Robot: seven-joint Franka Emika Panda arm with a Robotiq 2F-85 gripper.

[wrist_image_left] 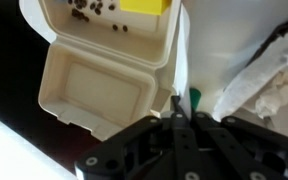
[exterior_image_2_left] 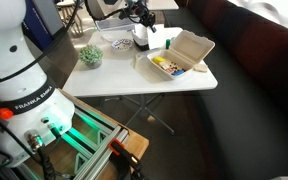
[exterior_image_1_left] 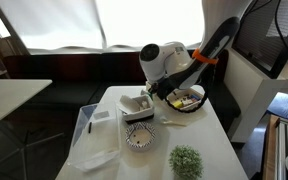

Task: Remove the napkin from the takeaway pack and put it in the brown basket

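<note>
My gripper will next move down and to the right in the wrist view to release the napkin into the brown basket, which is below on that side.
The takeaway pack lies open, cream-white, with its lid propped up at an angle and yellow food in the base; it also shows in both exterior views. My gripper is shut on the napkin, a thin white sheet seen edge-on rising from the fingertips, beside the pack's edge. In an exterior view the gripper hangs between the pack and the brown basket, which is low and dark with something white at its top.
A black-and-white patterned bowl, a green plant and a clear plastic tub stand on the white table. Crumpled white wrapping lies right of the gripper. The table's back edge is close.
</note>
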